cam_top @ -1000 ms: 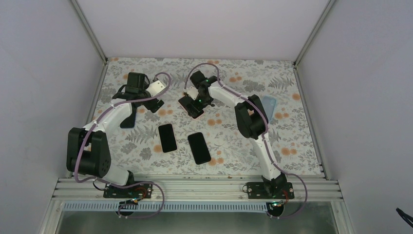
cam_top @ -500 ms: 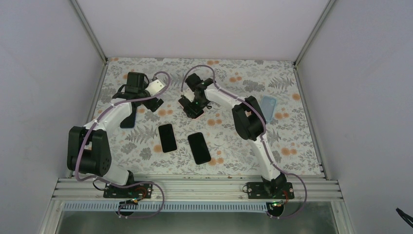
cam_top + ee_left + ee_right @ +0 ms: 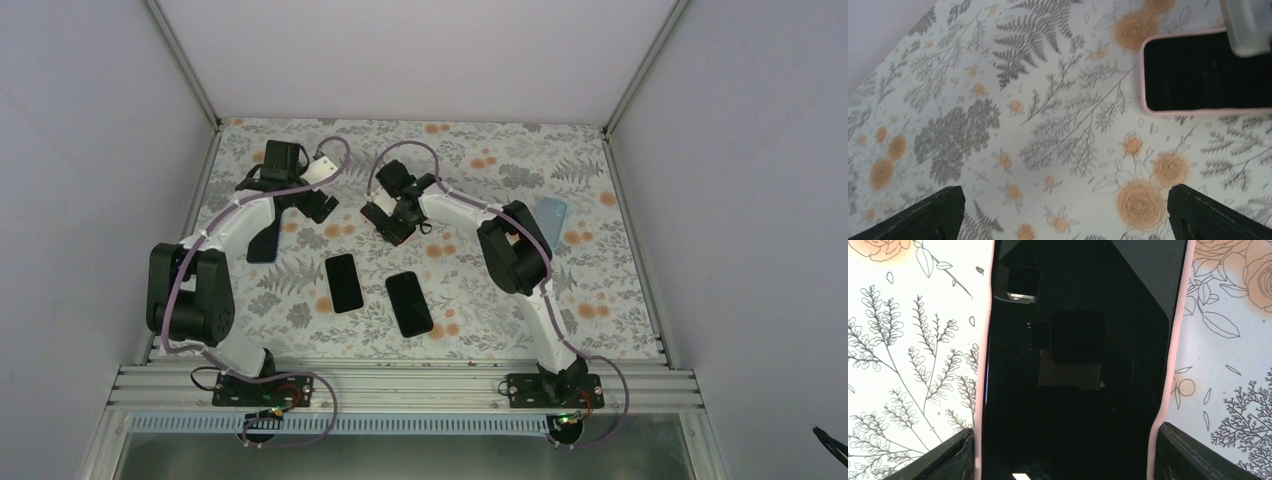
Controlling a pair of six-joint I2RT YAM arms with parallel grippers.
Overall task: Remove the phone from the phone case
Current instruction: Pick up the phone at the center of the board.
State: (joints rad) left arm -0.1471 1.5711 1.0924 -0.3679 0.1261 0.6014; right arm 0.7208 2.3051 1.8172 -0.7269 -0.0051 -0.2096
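My left gripper tilts toward level and moves across onto the cased phone's loose end (image 3: 370, 212) (image 3: 1154, 75) next, since my right gripper already presses both pink sides of the case.
A black phone (image 3: 1078, 365) lies screen up in a pink phone case (image 3: 982, 390) on the flowered table. My right gripper (image 3: 1063, 455) straddles its near end. Both fingers (image 3: 1198, 455) press the pink sides, and the right rim bends inward. From above, the right gripper (image 3: 392, 205) covers most of that phone at the middle back. My left gripper (image 3: 1063, 215) hangs open over bare tabletop. The cased phone (image 3: 1208, 75) shows at the upper right of the left wrist view. In the top view the left gripper (image 3: 312, 203) is to the left of the phone.
Two bare black phones (image 3: 344, 282) (image 3: 409, 303) lie side by side nearer the arm bases. A dark case (image 3: 263, 243) sits by the left arm, and a light blue case (image 3: 553, 212) rests at the right. Walls enclose the table (image 3: 600, 290).
My right gripper has shifted left over the cased phone and its jaws have narrowed onto the pink sides. The left arm has swung slightly, still open.
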